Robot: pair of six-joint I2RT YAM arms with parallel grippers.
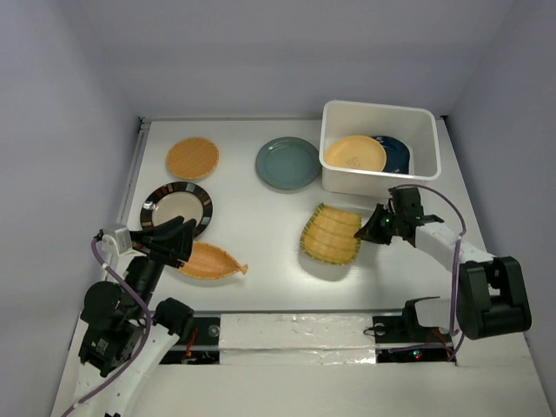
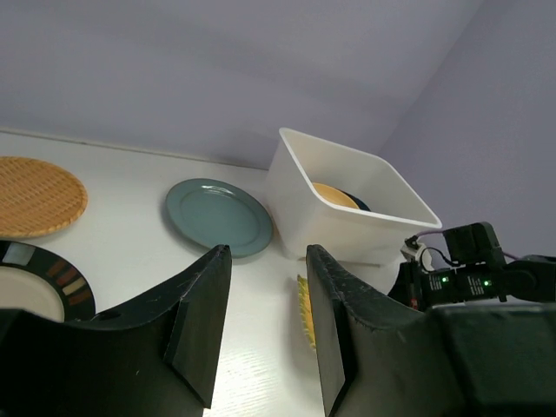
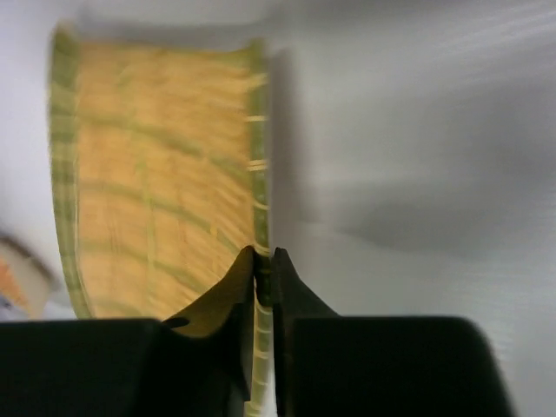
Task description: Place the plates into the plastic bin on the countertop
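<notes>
I need to lift my right gripper next, carry the ribbed plate (image 1: 331, 233) outward over the round yellow plate (image 1: 354, 154) and release it, because the near side of the bin is in the way.
The white plastic bin (image 1: 430, 143) stands at the back right and holds a round yellow plate (image 1: 354, 154) and a dark blue plate (image 1: 396, 150) with a pointed corner. My right gripper (image 1: 371, 229) is shut on the right rim of the ribbed yellow oblong plate (image 1: 331, 233), which takes up the left half of the right wrist view (image 3: 156, 191). On the countertop (image 1: 261, 217) lie a round orange plate (image 1: 192, 158), a grey-teal plate (image 1: 287, 163), a black-rimmed cream plate (image 1: 176, 208) and an orange leaf plate (image 1: 211, 261). My left gripper (image 1: 178, 236) is open and empty above the leaf plate's left end.
Pale lavender walls (image 1: 261, 52) bound the countertop at the back and sides. A taped strip (image 1: 295, 334) runs along the near edge between the arm bases. The bin also shows in the left wrist view (image 2: 330, 217), with the right arm (image 2: 469, 269) beside it.
</notes>
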